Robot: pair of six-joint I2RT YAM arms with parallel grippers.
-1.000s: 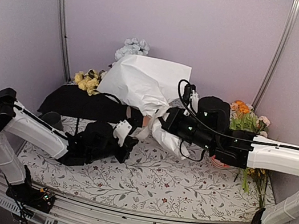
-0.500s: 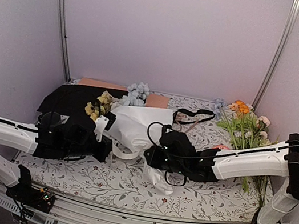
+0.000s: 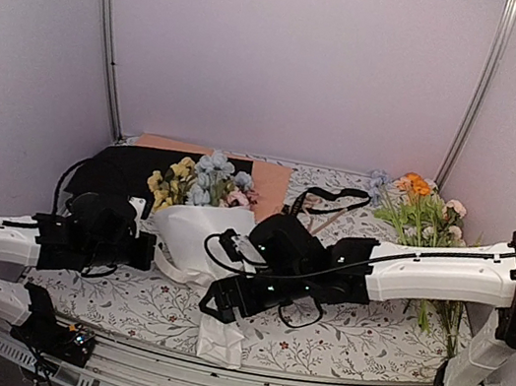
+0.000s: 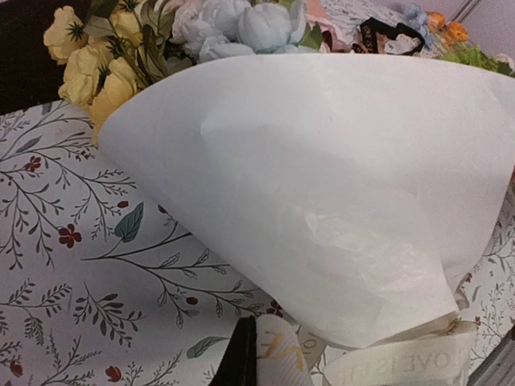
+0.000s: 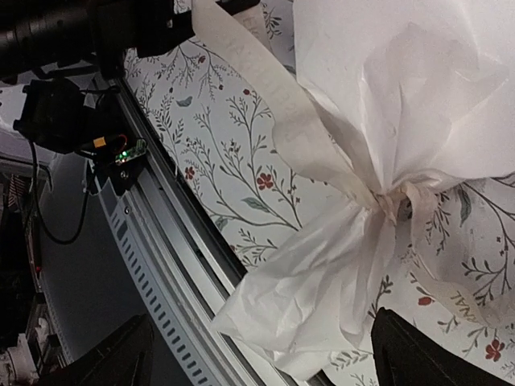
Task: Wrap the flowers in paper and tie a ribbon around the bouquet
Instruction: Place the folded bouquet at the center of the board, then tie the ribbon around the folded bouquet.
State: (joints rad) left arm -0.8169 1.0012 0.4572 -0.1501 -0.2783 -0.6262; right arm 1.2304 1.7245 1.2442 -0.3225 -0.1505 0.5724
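The other ribbon strand is already held, so my right gripper will next swing to its right in the top view and down to the loose ribbon strand below.
The bouquet (image 3: pixel 194 227) lies on the table as a white paper (image 4: pixel 322 185) cone, with blue, yellow and pink flowers (image 3: pixel 199 178) showing at its far wide end. A cream ribbon (image 5: pixel 385 201) is knotted around the cone's narrow neck, and the paper's crumpled tail (image 3: pixel 222 342) reaches the near table edge. One ribbon strand (image 5: pixel 257 76) runs off to my left gripper (image 4: pixel 259 358), which is shut on the ribbon's gold-lettered end (image 4: pixel 288 350) just left of the cone (image 3: pixel 142 251). My right gripper (image 5: pixel 265 358) hangs open over the paper tail (image 3: pixel 219 301), its fingers (image 5: pixel 434 354) wide apart and touching nothing.
A black sheet (image 3: pixel 112 172) and a peach sheet (image 3: pixel 269 175) lie at the back. A black ribbon (image 3: pixel 331 201) and orange-and-yellow sprigs (image 3: pixel 418 206) sit back right. The metal rail (image 5: pixel 173 265) of the table's near edge runs right under the paper tail.
The bouquet came down from the air onto the table. My right gripper opened, let go and moved toward the near edge. My left gripper drew back left, still holding the ribbon.
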